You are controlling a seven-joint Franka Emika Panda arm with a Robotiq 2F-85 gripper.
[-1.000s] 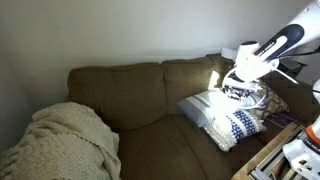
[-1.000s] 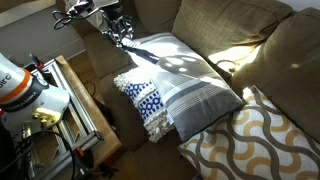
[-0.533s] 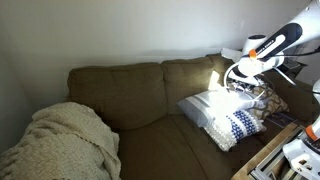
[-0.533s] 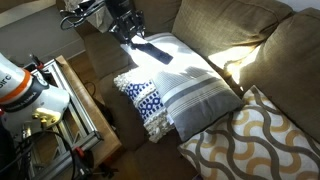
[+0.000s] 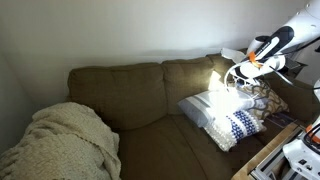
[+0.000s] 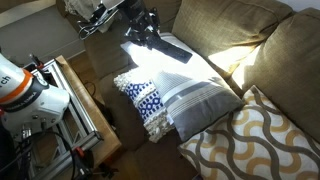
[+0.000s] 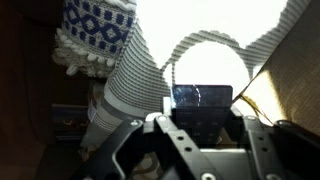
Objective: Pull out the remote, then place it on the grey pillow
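Note:
The black remote (image 6: 172,48) is still hanging above the cloth, so the robot's gripper should next lower it onto the sunlit part of the grey pillow and release it there.
My gripper (image 6: 150,30) is shut on the black remote (image 6: 172,48) and holds it in the air above the far end of the grey pillow (image 6: 195,92). The remote sticks out sideways from the jaws over the sunlit part of the pillow. In the wrist view the remote (image 7: 202,103) sits between the two fingers of the gripper (image 7: 203,122), with the grey pillow (image 7: 138,88) below it. In an exterior view the gripper (image 5: 241,76) hangs above the grey pillow (image 5: 205,108) at the couch's end.
A white pillow with navy pattern (image 6: 145,102) lies against the grey pillow's front edge. A tan lattice pillow (image 6: 250,142) lies beside it. A cream blanket (image 5: 60,140) covers the couch's other end. A wooden frame (image 6: 75,100) stands beside the armrest.
The gripper has risen with the remote in it and moved along over the grey pillow toward the couch back. The remote is now clear of the cushions.

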